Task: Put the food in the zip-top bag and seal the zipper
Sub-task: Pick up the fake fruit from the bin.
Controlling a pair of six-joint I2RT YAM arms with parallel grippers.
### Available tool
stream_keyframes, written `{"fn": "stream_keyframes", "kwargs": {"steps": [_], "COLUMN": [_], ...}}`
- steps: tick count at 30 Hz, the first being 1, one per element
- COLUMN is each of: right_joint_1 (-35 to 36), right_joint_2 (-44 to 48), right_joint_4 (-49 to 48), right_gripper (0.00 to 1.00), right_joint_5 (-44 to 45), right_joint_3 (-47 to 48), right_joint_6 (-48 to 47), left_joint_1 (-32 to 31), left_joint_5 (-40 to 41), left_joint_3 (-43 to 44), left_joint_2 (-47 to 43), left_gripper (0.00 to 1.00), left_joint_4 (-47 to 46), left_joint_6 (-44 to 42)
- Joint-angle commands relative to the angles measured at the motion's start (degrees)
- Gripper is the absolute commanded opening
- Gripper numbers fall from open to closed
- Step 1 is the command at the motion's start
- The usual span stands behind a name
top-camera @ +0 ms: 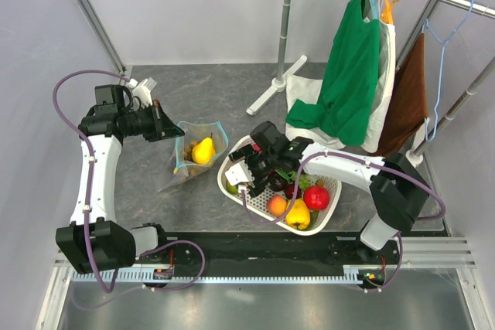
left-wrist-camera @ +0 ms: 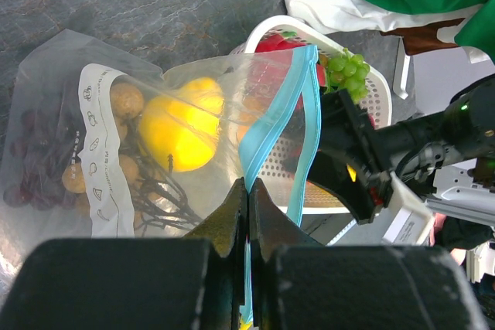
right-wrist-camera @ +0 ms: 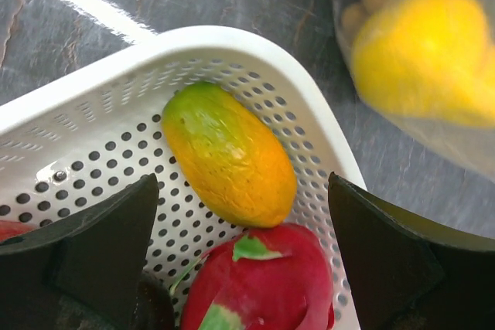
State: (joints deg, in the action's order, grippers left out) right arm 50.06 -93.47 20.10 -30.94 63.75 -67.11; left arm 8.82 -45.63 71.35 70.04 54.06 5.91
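I will lower my right gripper into the basket [top-camera: 329, 210] next with a slight turn, so that its fingers come down on both sides of the mango [top-camera: 232, 188], because the mango lies at a slant.
The clear zip-top bag [top-camera: 197, 152] lies left of the white basket [top-camera: 329, 210], mouth toward it. Inside are a yellow pear-like fruit [top-camera: 203, 150], a brown berry cluster [left-wrist-camera: 124, 102] and dark grapes [left-wrist-camera: 31, 160]. My left gripper [top-camera: 168, 132] is shut on the teal zipper strip [left-wrist-camera: 267, 129] at one end of the mouth, in the left wrist view [left-wrist-camera: 249, 188]. My right gripper [top-camera: 241, 178] is open and empty over the basket's left end [right-wrist-camera: 241, 191], above a yellow-orange mango [right-wrist-camera: 228, 152] and a red fruit [right-wrist-camera: 263, 284].
The basket also holds a peach [top-camera: 277, 205], a yellow fruit [top-camera: 298, 214], a red fruit [top-camera: 316, 197] and green grapes [left-wrist-camera: 346, 63]. A clothes rack with a green shirt [top-camera: 348, 75] and brown cloth [top-camera: 408, 98] stands at the back right, its foot [top-camera: 274, 86] on the table.
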Motion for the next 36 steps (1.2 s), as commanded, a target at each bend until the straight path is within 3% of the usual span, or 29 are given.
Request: {"fn": "stream_keyframes", "kwargs": {"steps": [1, 8, 25, 32, 36], "right_joint_1": [1.0, 1.4, 1.8, 2.3, 2.4], "right_joint_2": [-2.7, -5.2, -9.3, -10.5, -11.4], "right_joint_4": [3.9, 7.8, 7.2, 17.1, 18.0], "right_gripper": [0.96, 0.96, 0.94, 0.77, 0.72], "right_joint_5": [-0.5, 1.4, 1.6, 3.9, 4.6], "right_joint_3": [2.1, 2.1, 5.5, 6.7, 7.0], "right_joint_6": [-12.8, -20.3, -23.0, -30.3, -31.6], "left_joint_1": [0.1, 0.0, 0.1, 0.1, 0.1], "left_joint_5": [-2.3, -2.4, -2.2, -2.4, -2.4], "left_joint_3": [0.8, 1.1, 1.1, 1.4, 1.8], "left_joint_2": [-0.4, -0.6, -0.1, 0.4, 0.4], "left_gripper": [0.02, 0.02, 0.02, 0.02, 0.02], "left_joint_4": [-1.7, -1.9, -2.5, -2.6, -2.6], "left_joint_6": [1.0, 1.1, 1.1, 1.2, 1.3]}}
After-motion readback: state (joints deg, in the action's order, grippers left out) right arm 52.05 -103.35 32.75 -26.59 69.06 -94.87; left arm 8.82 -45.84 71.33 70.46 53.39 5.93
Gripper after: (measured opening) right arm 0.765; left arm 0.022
